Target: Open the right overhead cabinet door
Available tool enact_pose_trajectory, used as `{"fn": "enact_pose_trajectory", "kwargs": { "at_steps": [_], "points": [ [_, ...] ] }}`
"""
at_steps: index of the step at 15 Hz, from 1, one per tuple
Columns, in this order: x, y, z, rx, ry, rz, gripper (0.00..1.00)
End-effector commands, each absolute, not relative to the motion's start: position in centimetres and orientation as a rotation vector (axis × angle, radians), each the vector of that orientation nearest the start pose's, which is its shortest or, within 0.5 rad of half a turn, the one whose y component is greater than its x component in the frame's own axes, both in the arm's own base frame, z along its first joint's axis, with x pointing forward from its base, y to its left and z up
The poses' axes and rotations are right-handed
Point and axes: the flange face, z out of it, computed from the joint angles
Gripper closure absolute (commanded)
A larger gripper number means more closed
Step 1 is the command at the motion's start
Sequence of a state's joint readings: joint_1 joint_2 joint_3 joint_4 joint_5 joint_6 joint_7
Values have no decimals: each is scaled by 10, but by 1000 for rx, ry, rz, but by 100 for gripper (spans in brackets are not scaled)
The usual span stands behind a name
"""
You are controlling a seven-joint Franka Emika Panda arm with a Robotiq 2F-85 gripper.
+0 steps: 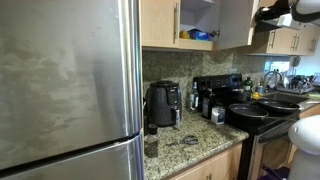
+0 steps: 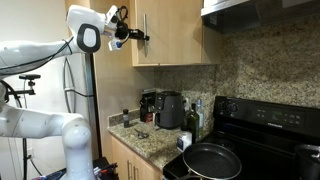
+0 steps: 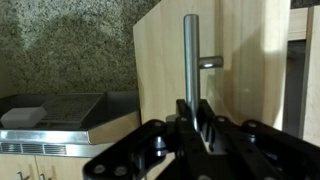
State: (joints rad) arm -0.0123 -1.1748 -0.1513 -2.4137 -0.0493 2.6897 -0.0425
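My gripper carries the handle farther from the closed twin door next, then releases its lower part (image 1: 257, 16) (image 3: 193, 106).
The right overhead cabinet door (image 1: 235, 22) stands swung open, its paler inner face showing in an exterior view, with the shelf behind it exposed. In the wrist view the door (image 3: 165, 60) is light-tan wood with a vertical brushed-metal bar handle (image 3: 190, 50). My gripper (image 3: 190, 112) is shut on the lower part of that handle, one finger on each side of the bar. Both exterior views show the gripper (image 1: 266, 14) (image 2: 133, 36) high up at the door's (image 2: 170, 30) free edge.
The twin door (image 1: 160, 22) is closed. A steel range hood (image 2: 250, 10) hangs beside the cabinets. Below are a granite counter (image 1: 195, 148) with an air fryer (image 1: 163, 103), a stove with pans (image 1: 250, 110), and a large steel fridge (image 1: 65, 85).
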Motion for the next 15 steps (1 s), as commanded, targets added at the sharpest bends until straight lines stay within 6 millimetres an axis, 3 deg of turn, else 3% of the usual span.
{"fn": "enact_pose_trajectory", "kwargs": {
  "at_steps": [1,7,15],
  "points": [
    [134,-126,808,-2429,335,-2125,96],
    [122,-134,822,-2451,316,-2085,96],
    [116,-132,845,-2516,332,-2000,96]
  ]
}}
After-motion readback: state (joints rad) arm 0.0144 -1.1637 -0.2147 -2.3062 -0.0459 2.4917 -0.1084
